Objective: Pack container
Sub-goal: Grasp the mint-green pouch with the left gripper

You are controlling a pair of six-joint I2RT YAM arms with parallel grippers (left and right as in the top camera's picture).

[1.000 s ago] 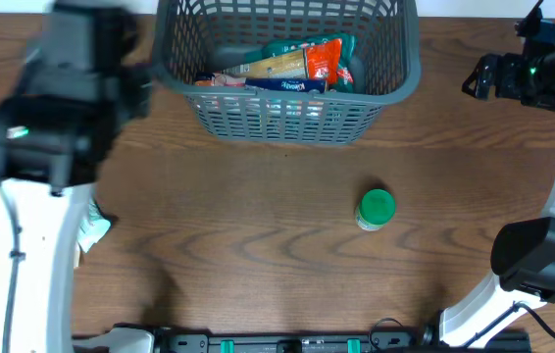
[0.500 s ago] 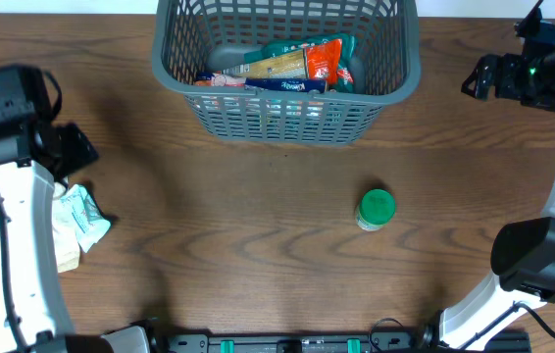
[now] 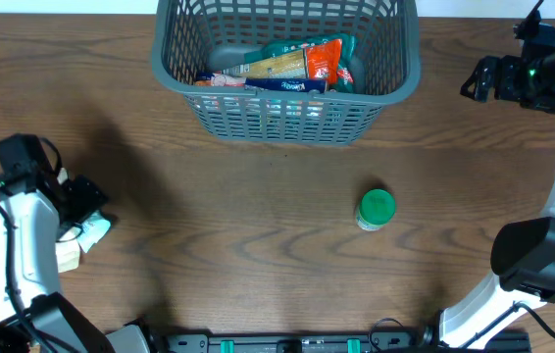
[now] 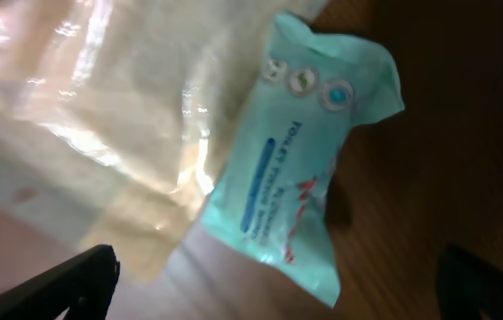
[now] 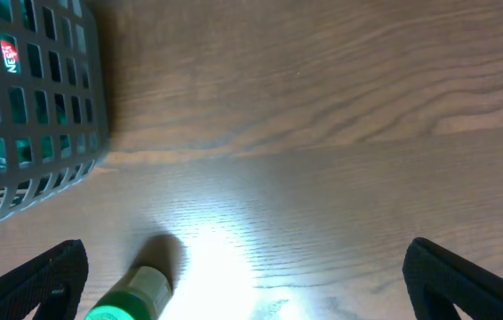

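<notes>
My left gripper comes down onto the middle of the mint-green wipes packet (image 4: pixel 309 160) next, one fingertip each side. The packet lies below the gripper beside the clear bag (image 4: pixel 100 116).
The dark grey slotted container (image 3: pixel 287 113) stands at the back middle of the table and holds several packets. Its corner also shows in the right wrist view (image 5: pixel 29 133). My left gripper (image 3: pixel 79 201) is open low over a mint-green wipes packet (image 4: pixel 309 160) that lies beside a clear plastic bag (image 4: pixel 100 116) at the left edge; the packet's corner shows in the overhead view (image 3: pixel 94 229). My right gripper (image 3: pixel 474 78) is open and empty, held high at the back right.
A small green-lidded jar (image 3: pixel 376 209) stands right of centre on the wooden table; it also shows in the right wrist view (image 5: pixel 131 298). The right arm's base (image 3: pixel 542 257) sits at the front right.
My left arm has swung down and toward the front, and its gripper now hovers over the wipes packet and bag. The right arm, jar and container have not moved.
</notes>
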